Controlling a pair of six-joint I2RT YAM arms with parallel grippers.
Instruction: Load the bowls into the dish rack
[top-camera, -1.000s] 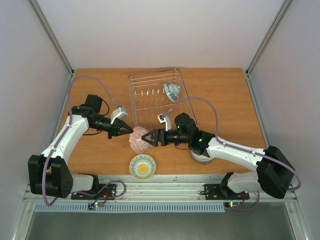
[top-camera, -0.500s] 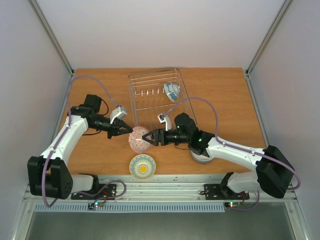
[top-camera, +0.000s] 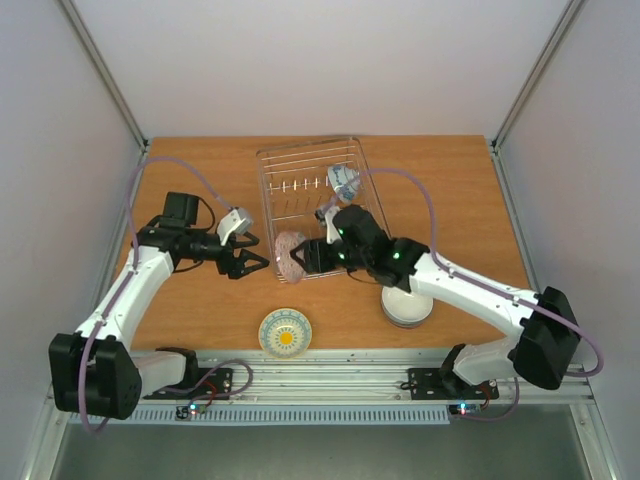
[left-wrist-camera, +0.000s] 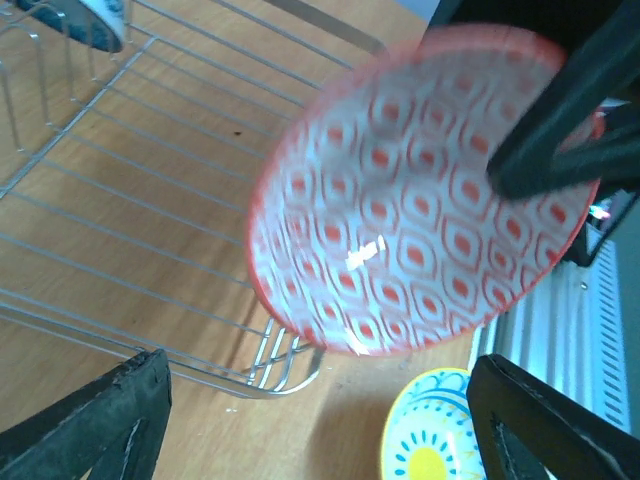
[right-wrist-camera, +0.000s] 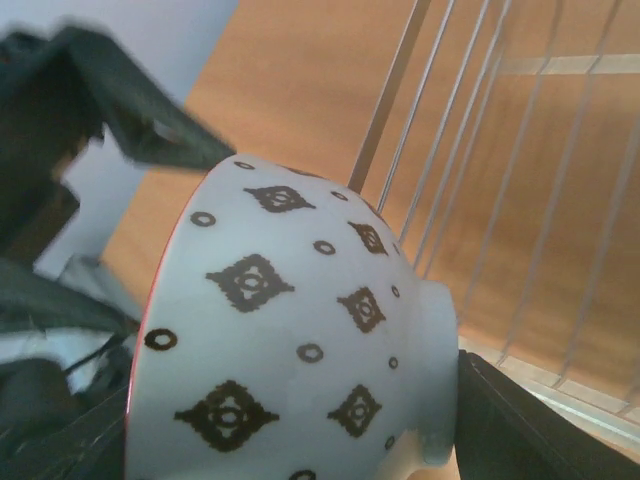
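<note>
My right gripper carries the bowl outward next, turns it and lowers it onto the wires beside the blue-and-white bowl (top-camera: 343, 180). Then it releases the bowl, since that spot stands empty.
A bowl (top-camera: 291, 257), red-patterned inside (left-wrist-camera: 420, 190) and white with dark diamond marks outside (right-wrist-camera: 290, 340), is tipped on edge over the near left corner of the dish rack (top-camera: 300, 200). My right gripper (top-camera: 303, 257) is shut on its rim; one dark finger (left-wrist-camera: 560, 130) crosses the inside. My left gripper (top-camera: 248, 263) stands open just left of the bowl, apart from it, with nothing between its fingers (left-wrist-camera: 100, 430). A blue-and-white bowl (top-camera: 343, 180) leans in the rack's far right part.
A yellow-and-blue bowl (top-camera: 285, 332) lies on the wooden table near the front edge, below the held bowl. A stack of white bowls (top-camera: 407, 306) sits under my right forearm. Rack wires (right-wrist-camera: 480, 150) run close behind the held bowl.
My left gripper has opened, let go of the red-patterned bowl and drawn back a little. My right arm has carried the bowl up and away to the rack's near left corner.
</note>
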